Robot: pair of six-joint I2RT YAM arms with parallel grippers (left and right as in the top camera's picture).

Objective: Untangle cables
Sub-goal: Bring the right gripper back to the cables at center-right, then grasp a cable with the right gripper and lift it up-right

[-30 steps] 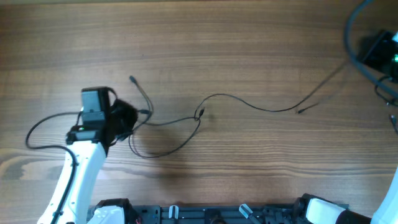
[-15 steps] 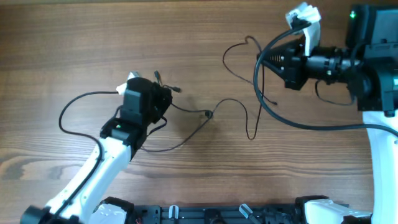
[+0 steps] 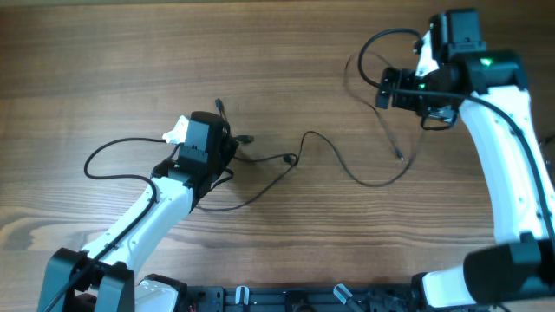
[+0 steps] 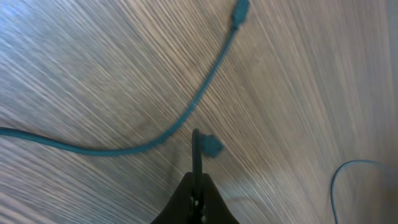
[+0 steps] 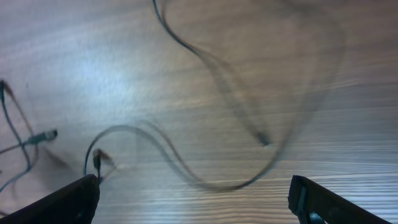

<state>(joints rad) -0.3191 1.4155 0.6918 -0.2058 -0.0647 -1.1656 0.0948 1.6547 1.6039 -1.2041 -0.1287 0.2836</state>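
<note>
The left gripper draws back and slightly down next, away from the crossing cables, toward the tabletop below and back of it, and releases the wire.
The cables (image 3: 347, 173) are thin black wires lying in loose curves across the middle of the wooden table (image 3: 277, 43). A small joint (image 3: 291, 159) sits mid-run, and one plug end (image 3: 400, 158) lies at the right. My left gripper (image 3: 227, 146) is shut on the left end of a cable. In the left wrist view that wire (image 4: 196, 149) sticks out from the closed left gripper (image 4: 196, 186), beside a small plug (image 4: 212, 146). My right gripper (image 3: 388, 87) hovers open above the right end. The right wrist view shows the right gripper (image 5: 193, 193) spread wide over the blurred cable (image 5: 205, 62), holding nothing.
A thicker black lead (image 3: 113, 152) loops out from the left arm's camera. Another thick lead (image 3: 368, 48) arcs from the right arm. The table's front rail (image 3: 286, 299) runs along the bottom edge.
The right gripper has opened and let go of the cable, whose right end has dropped onto the table. The right arm has swung and turned. The left arm has barely moved since half a second ago.
</note>
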